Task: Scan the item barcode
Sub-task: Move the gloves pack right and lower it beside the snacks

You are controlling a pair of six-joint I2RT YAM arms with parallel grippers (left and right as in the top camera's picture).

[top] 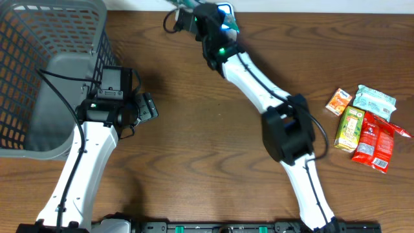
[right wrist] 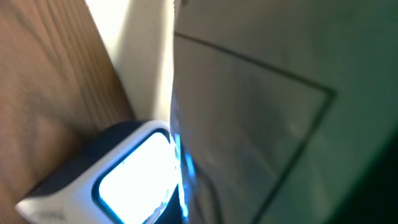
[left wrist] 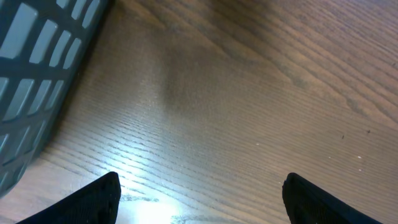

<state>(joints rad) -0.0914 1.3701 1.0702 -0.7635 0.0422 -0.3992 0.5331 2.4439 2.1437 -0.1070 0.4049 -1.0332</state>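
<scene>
The item should come off the scanner in my right gripper and go back down onto the bare wood (left wrist: 199, 199) beside the orange packet.
My right gripper (top: 194, 16) reaches to the table's far edge and is shut on the item (top: 183, 4), a teal-green packet. In the right wrist view the item (right wrist: 280, 112) fills the right side, its edge close over the barcode scanner (right wrist: 127, 177), whose window glows bright white-blue. From overhead the scanner (top: 224, 10) shows as a white-rimmed, blue-lit block beside the gripper. The right fingers are hidden behind the item. My left gripper (top: 145, 107) hovers open over bare wood (left wrist: 199, 199), nothing between its fingertips (left wrist: 99, 199).
A grey mesh basket (top: 39, 65) stands at the left, close to my left gripper (left wrist: 31, 68). At the right edge lie an orange packet (top: 337, 101), a pale green packet (top: 374, 99), a green carton (top: 350, 127) and a red packet (top: 374, 139).
</scene>
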